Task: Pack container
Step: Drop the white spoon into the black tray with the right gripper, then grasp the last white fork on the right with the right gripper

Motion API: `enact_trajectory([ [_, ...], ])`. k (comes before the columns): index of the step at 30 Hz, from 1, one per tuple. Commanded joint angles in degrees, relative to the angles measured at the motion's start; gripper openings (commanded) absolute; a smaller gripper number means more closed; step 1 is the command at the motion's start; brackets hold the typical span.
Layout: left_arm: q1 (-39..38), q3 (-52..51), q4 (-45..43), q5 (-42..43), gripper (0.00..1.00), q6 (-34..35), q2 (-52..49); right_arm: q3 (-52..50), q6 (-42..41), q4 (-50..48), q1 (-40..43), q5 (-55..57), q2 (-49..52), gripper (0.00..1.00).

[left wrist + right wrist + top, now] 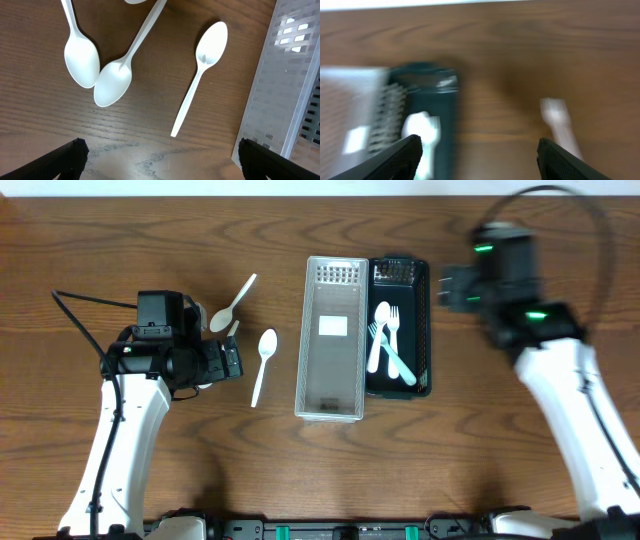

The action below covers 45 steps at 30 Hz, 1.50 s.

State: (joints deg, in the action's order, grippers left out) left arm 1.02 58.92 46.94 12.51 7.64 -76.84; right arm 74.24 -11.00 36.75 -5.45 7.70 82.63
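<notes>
The loose white fork's handle (565, 139) lies below my right gripper and to its right in the wrist view, so the gripper next shifts that way, lowers and closes.
A clear slotted container (330, 340) stands mid-table, with a black container (402, 330) against its right side holding a white fork, a light blue fork and a white spoon (385, 340). One white spoon (263, 365) lies left of the clear container, and more spoons (232, 305) lie further left. In the left wrist view I see three spoons (200, 75) (117, 77) (82, 57) and the clear container's wall (285, 90). My left gripper (160, 160) is open and empty, just short of the spoons. My right gripper (480, 155) is open and empty, right of the black container (432, 100). A white fork (560, 120) lies on the table ahead of it, blurred.
The table is bare wood. The right wrist view is motion-blurred. The right arm (560, 390) covers the table's right side in the overhead view and hides the loose fork there. The left arm (130, 420) lies along the left side.
</notes>
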Motion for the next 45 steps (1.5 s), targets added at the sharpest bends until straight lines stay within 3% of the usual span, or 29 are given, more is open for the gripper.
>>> enact_trajectory([
  [1, -0.1, 1.0, 0.2, -0.1, 0.98, -0.5, -0.4, -1.5, 3.0, 2.7, 7.4, 2.4, 1.8, 0.77],
  [6, -0.1, 1.0, 0.2, -0.1, 0.98, -0.5, -0.4, -5.9, 3.0, 2.1, 16.8, 0.4, 7.8, 0.76],
  [11, -0.1, 1.0, 0.2, -0.1, 0.98, -0.5, -0.4, -6.7, 11.5, 0.5, 21.4, -5.2, 16.4, 0.74],
  [22, -0.1, 1.0, 0.2, -0.1, 0.98, -0.5, -0.4, -6.7, 27.6, -8.8, 22.3, -9.7, 25.5, 0.71],
  [34, -0.1, 1.0, 0.2, -0.1, 0.98, -0.5, -0.4, -6.7, 28.1, -13.7, 22.3, -9.7, 29.5, 0.61],
  [40, -0.1, 1.0, 0.2, -0.1, 0.98, -0.5, -0.4, -6.7, 25.7, -13.4, 22.3, -9.6, 32.5, 0.47],
  [45, -0.1, 1.0, 0.2, -0.1, 0.98, -0.5, -0.4, -6.7, 20.3, -12.1, 22.3, -9.2, 32.1, 0.19],
])
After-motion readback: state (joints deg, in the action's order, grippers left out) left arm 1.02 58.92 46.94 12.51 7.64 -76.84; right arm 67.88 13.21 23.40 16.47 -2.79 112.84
